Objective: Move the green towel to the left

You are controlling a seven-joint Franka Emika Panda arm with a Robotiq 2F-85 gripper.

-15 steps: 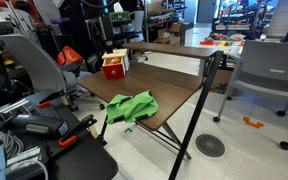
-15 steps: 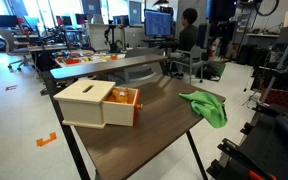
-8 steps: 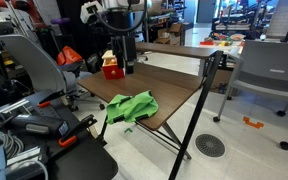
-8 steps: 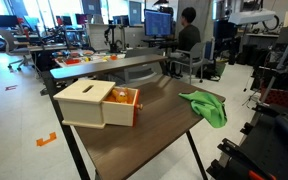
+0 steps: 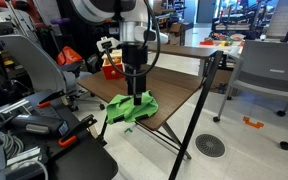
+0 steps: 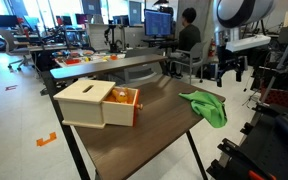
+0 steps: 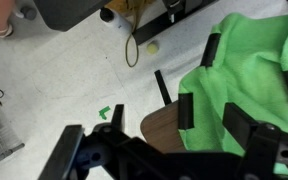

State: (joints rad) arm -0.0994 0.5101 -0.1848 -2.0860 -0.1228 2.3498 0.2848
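The gripper moves down next, fingers open, onto the crumpled part of the green towel just below it, because the fingers still hang above the towel.
The green towel (image 5: 132, 106) lies crumpled on the near corner of the brown table (image 5: 169, 110); it also shows in an exterior view (image 6: 206, 105) at the table's right edge. My gripper (image 5: 134, 88) hangs just above the towel, fingers pointing down, and it shows above the table's edge in an exterior view (image 6: 231, 68). In the wrist view the gripper (image 7: 217, 112) is open and empty, with the towel (image 7: 249, 60) spread under and between the jaws, not touching it as far as I can tell. The table's corner (image 7: 159, 128) shows beside the left finger.
A wooden box with an orange drawer (image 6: 97, 103) stands on the table away from the towel, also seen in an exterior view (image 5: 114, 66). A grey chair (image 5: 274, 70) and office chairs stand around. The towel lies close to the table's edges; floor and cables lie below.
The arm has come into view and swung down from the back of the table to just above the towel. The towel and the box have not moved.
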